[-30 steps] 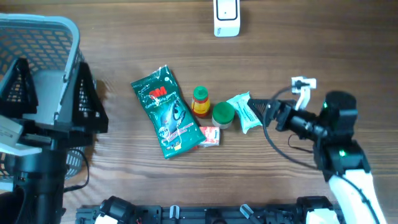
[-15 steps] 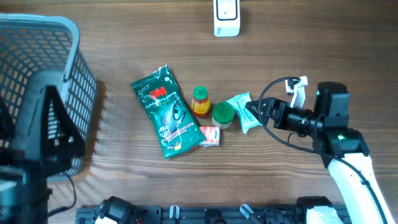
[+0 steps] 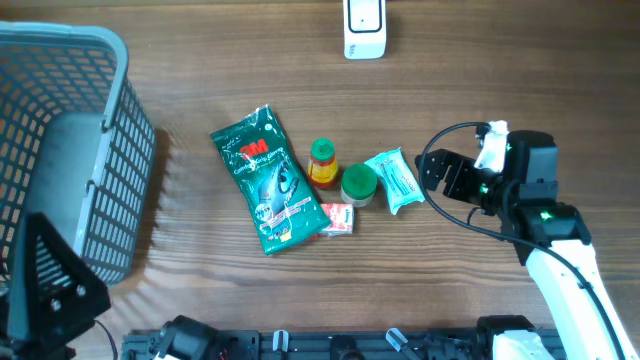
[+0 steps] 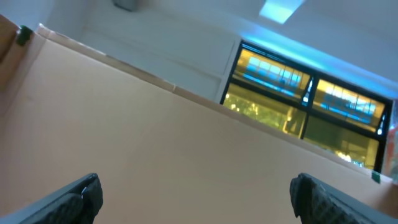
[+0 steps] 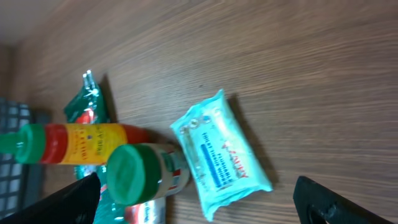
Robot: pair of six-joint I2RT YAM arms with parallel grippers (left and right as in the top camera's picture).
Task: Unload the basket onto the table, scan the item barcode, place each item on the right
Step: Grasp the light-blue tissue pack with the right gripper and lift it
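Note:
The pack is below and to the left in the overhead view. I should next move my right gripper across and down onto the tissue pack's middle (image 3: 396, 180) (image 5: 221, 154).
Several items lie in a cluster mid-table: a green 3M packet (image 3: 268, 180), a red-and-yellow bottle (image 3: 322, 163), a green-lidded jar (image 3: 358, 184), a teal tissue pack (image 3: 394, 180) and a small red packet (image 3: 338, 218). A white scanner (image 3: 364, 28) stands at the far edge. My right gripper (image 3: 436, 172) is open just right of the tissue pack, not touching it; its wrist view shows the tissue pack (image 5: 221, 155), the jar (image 5: 140, 174) and the bottle (image 5: 74, 143) ahead of the right gripper (image 5: 199, 202). My left gripper (image 4: 199, 198) is open, empty and aimed at a wall and ceiling.
A grey plastic basket (image 3: 70, 150) fills the left side of the table. The left arm (image 3: 50, 300) rises at the lower left corner, in front of the basket. Bare wooden tabletop (image 3: 500, 70) lies behind the right arm and around the scanner.
The left arm has swung from over the basket down to the lower left corner. The right gripper has drawn back to the right, away from the tissue pack.

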